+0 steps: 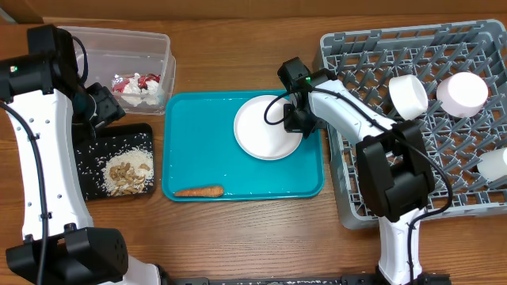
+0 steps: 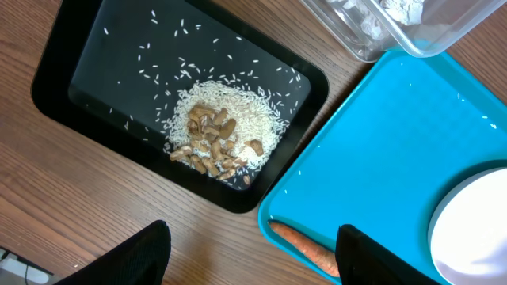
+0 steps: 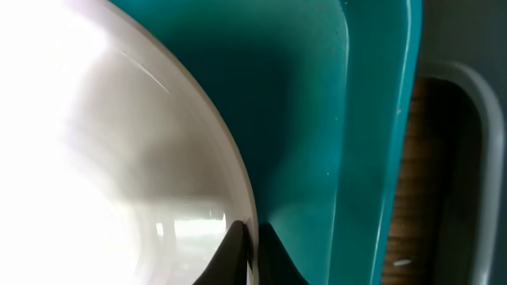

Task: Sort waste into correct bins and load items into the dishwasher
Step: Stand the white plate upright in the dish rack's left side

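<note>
Next I need to lift the plate (image 1: 265,127) in my right gripper over the rack's side, tip it upright, lower and release it into the rack's wires (image 1: 366,70) beside the cup, since they're empty.
A white flat plate (image 1: 265,127) lies on the teal tray (image 1: 198,170), and my right gripper (image 1: 299,120) is shut on its right rim (image 3: 252,237), one finger inside and one outside. An orange carrot (image 1: 198,191) lies along the tray's front edge. The black tray holds rice and nut scraps (image 2: 218,138). The clear tub (image 1: 150,47) holds the red-and-white wrapper (image 1: 141,81) and crumpled paper. My left gripper (image 2: 249,257) hangs open high over the black tray. The grey dish rack (image 1: 356,87) holds white bowls (image 1: 408,95) and a cup.
The teal tray sits between the black tray and the rack, its right edge close to the rack's left wall. Bare wooden table (image 1: 238,237) runs along the front. My right arm's base stands in front of the rack.
</note>
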